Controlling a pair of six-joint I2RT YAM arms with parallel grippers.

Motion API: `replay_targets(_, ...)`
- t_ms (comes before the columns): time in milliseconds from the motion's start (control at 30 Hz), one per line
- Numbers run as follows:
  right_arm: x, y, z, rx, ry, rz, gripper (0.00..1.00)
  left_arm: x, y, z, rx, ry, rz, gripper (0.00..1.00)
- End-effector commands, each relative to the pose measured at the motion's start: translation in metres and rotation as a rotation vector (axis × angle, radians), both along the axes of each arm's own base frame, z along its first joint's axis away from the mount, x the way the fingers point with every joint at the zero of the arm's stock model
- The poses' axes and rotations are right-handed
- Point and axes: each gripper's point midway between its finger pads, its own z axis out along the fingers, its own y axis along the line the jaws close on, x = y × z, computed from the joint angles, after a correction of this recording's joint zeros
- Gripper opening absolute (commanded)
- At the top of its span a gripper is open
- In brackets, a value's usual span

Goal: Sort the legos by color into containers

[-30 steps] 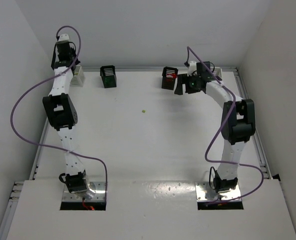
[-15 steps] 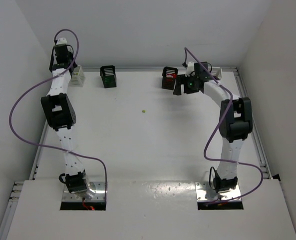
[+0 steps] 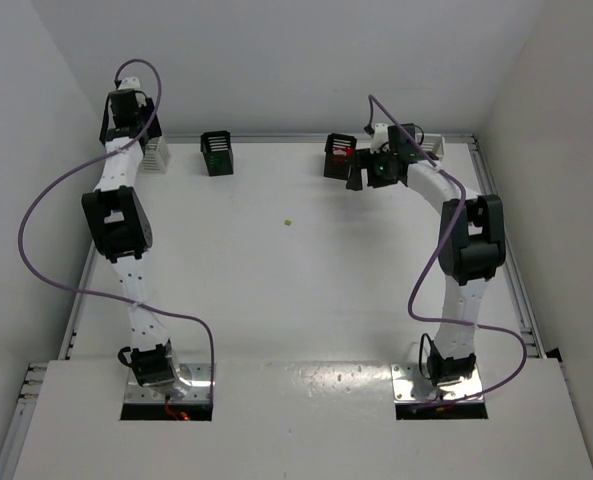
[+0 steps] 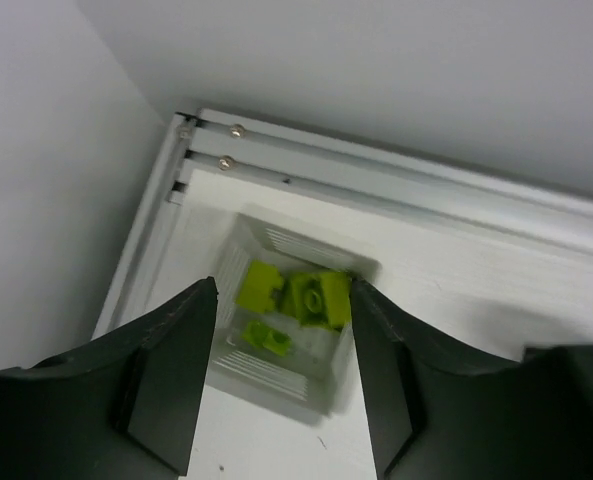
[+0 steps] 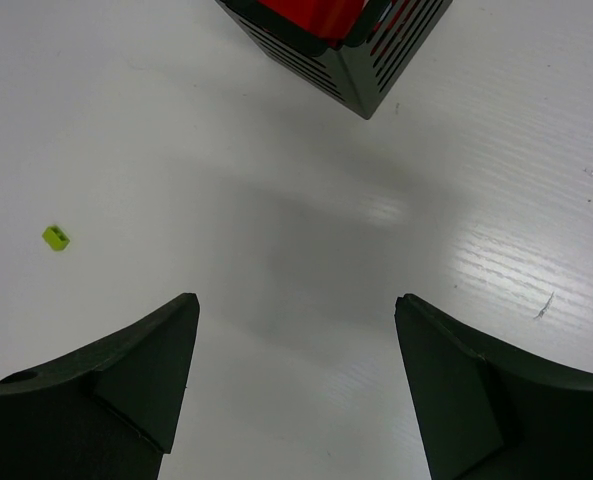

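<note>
The tiny yellow-green lego lies loose outside the white bin, so my left gripper swings to the right in the top view and lowers onto it next.
My left gripper hangs open over a white container in the far-left corner, with nothing between its fingers. Three yellow-green legos lie inside that bin. In the top view the same gripper is above that white bin. My right gripper is open and empty over bare table, just short of a black container holding red legos. One tiny yellow-green lego lies loose on the table, also visible mid-table from above.
A second black bin stands at the back between the two arms. Another white bin sits at the back right, partly behind the right arm. A metal rail and the walls close in behind the left bin.
The left jaws have come apart above the white bin. The right gripper has edged slightly left toward the black bin with red legos.
</note>
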Motion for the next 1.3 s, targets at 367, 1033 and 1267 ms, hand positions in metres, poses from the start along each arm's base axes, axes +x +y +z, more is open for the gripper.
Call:
replay_targets(367, -0.004, -0.019, 0.015, -0.025, -0.046, -0.056, 0.8, -0.182, -0.357, 0.001, -0.101, 0.278, -0.754, 0.61)
replay_targets(1033, -0.032, -0.034, 0.022, -0.035, -0.044, -0.084, 0.81, -0.225, -0.422, -0.108, -0.131, 0.61, -0.746, 0.5)
replay_targets(1267, -0.034, -0.04, 0.022, -0.042, -0.043, -0.099, 0.81, -0.225, -0.422, -0.128, -0.111, 0.652, -0.751, 0.53)
